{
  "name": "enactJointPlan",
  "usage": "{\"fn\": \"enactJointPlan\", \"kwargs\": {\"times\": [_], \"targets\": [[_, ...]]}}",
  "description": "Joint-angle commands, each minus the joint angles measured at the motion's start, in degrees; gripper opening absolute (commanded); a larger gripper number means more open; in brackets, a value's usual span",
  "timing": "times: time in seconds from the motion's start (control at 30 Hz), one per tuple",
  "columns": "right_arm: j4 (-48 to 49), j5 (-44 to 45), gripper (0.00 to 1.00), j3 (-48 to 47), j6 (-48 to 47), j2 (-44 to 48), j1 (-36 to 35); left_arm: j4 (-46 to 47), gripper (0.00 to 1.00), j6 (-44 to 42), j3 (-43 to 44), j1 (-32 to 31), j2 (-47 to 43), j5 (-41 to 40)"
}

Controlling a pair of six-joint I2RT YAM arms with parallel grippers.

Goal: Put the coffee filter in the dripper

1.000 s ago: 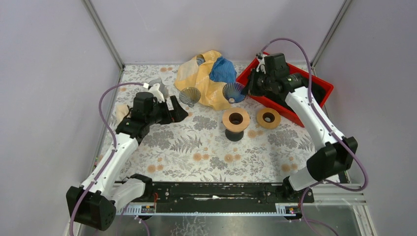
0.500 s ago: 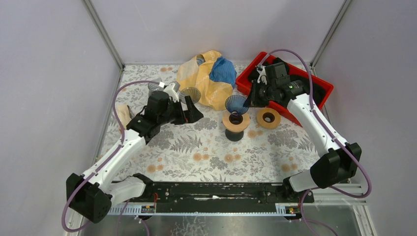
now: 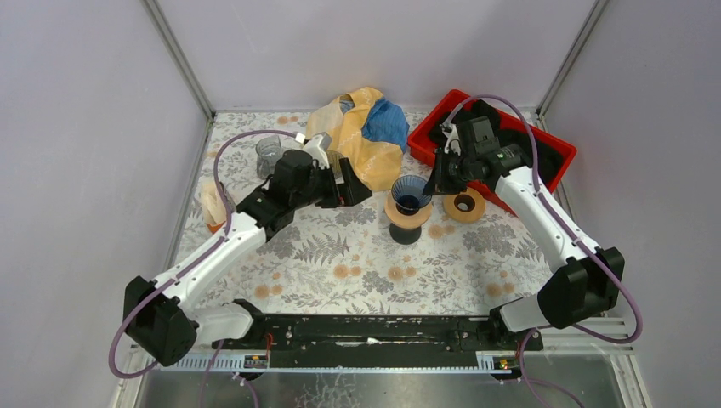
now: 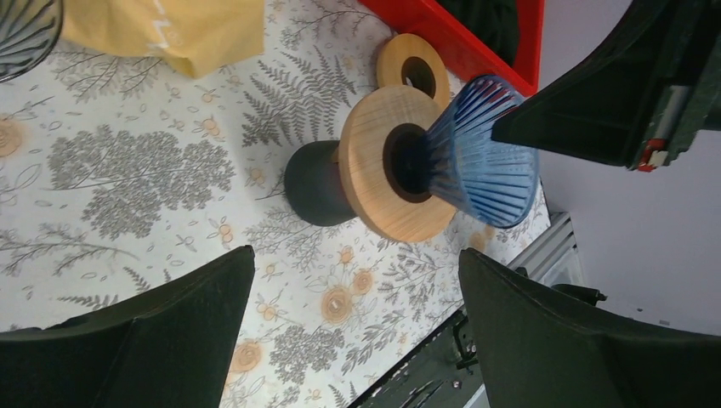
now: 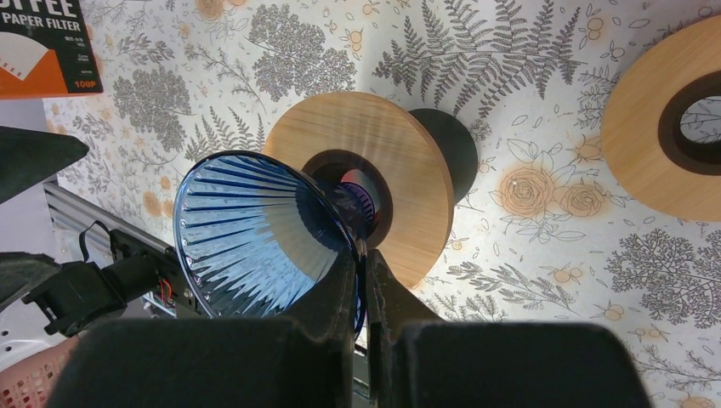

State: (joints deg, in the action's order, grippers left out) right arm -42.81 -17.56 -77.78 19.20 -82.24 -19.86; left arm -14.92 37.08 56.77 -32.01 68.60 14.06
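Note:
The dripper's rim eases down with my right gripper and is released next, since the wooden ring's hole (image 3: pixel 410 210) (image 5: pixel 350 199) lies below my gripper, the dripper's tip already in it.
A blue ribbed glass dripper (image 3: pixel 411 192) sits with its tip in the hole of a wooden ring stand (image 3: pixel 406 212). My right gripper (image 3: pixel 435 182) is shut on the dripper's rim (image 5: pixel 255 229), pinched between its fingertips (image 5: pixel 364 259). My left gripper (image 3: pixel 349 189) is open and empty, just left of the stand, which shows ahead of it in the left wrist view (image 4: pixel 400 170). The orange paper filter pack (image 3: pixel 211 205) lies at the table's left edge and also shows in the right wrist view (image 5: pixel 47 47). No loose filter shows.
A second wooden ring (image 3: pixel 464 204) lies right of the stand. A red bin (image 3: pixel 557 151) is at the back right. Yellow (image 3: pixel 357 144) and blue (image 3: pixel 385 123) bags lie at the back. A glass cup (image 3: pixel 268 153) and a grey dripper (image 4: pixel 21 30) are near the left arm.
My right gripper carried the blue dripper forward from the bags and lowered it onto the wooden stand. My left arm swung right, from the back left toward the stand.

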Motion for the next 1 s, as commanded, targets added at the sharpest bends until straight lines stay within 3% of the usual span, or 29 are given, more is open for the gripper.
{"fn": "enactJointPlan", "kwargs": {"times": [0.0,0.33,0.97], "targets": [[1.72,-1.12,0.06,0.71,-1.25,1.84,-0.34,5.68,0.95,1.33,3.36,-1.78,2.30,-1.12],[2.89,0.12,0.06,2.60,-1.38,1.47,-0.51,7.72,0.84,1.35,8.14,-5.46,10.02,-1.16],[2.66,2.45,0.06,2.81,-1.89,0.11,-1.65,4.03,0.47,-1.19,15.79,-8.73,20.83,-1.77]]}}
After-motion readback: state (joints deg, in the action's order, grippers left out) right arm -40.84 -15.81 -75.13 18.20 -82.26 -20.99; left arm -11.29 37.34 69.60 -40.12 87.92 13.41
